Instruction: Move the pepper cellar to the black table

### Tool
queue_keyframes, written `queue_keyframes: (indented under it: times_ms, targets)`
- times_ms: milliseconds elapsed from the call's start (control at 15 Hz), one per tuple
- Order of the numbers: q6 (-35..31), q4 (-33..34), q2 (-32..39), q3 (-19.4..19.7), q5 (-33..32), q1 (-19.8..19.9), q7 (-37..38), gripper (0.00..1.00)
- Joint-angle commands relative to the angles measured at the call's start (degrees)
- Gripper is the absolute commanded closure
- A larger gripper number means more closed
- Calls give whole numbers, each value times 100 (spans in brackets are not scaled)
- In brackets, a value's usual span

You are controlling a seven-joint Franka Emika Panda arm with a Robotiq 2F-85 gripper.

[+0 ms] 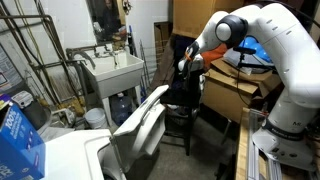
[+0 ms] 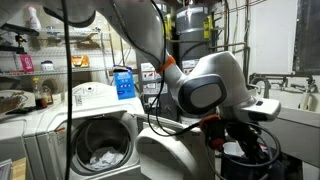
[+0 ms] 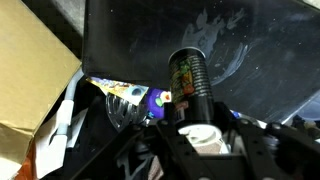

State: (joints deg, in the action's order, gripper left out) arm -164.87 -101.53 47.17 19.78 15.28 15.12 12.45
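Observation:
The pepper cellar point(image 3: 187, 80) still hangs above a clear surface, so it goes outward and down onto the black table's bare dark top point(image 3: 235, 75) next, and my gripper releases it.
The pepper cellar point(image 3: 187, 80) is a dark cylinder with a colourful label and a white end. In the wrist view it sits between my gripper's point(image 3: 200, 140) fingers, which are shut on its white end. Its dark end points at the black table's dark top point(image 3: 260, 40). In an exterior view my gripper point(image 1: 185, 68) hangs just over the black table point(image 1: 180, 108), a small stool-sized table with thin legs. In the exterior view from the opposite side, my gripper point(image 2: 236, 140) is low behind the arm's large joint, and the cellar is hidden.
A white sink stand point(image 1: 115, 70) is beside the black table. Cardboard boxes point(image 1: 235, 90) are stacked behind it. A washing machine point(image 2: 100, 130) with a blue box point(image 2: 124, 82) on top stands nearby. Cardboard point(image 3: 30, 70) and a colourful bag point(image 3: 130, 100) lie at the table's edge.

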Motion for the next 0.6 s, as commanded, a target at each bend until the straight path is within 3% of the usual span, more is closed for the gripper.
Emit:
queue_keyframes:
  times_ms: [0,67,333,533]
  targets:
    - [52,120,47,-71,-160,127,111,55]
    - [75,164,70,-71,-159,156,110,80]
    - [-155,843,823,482,-128,-367,1229,80]
    - [132,1645,1422,750,-431,-506,1294,80]
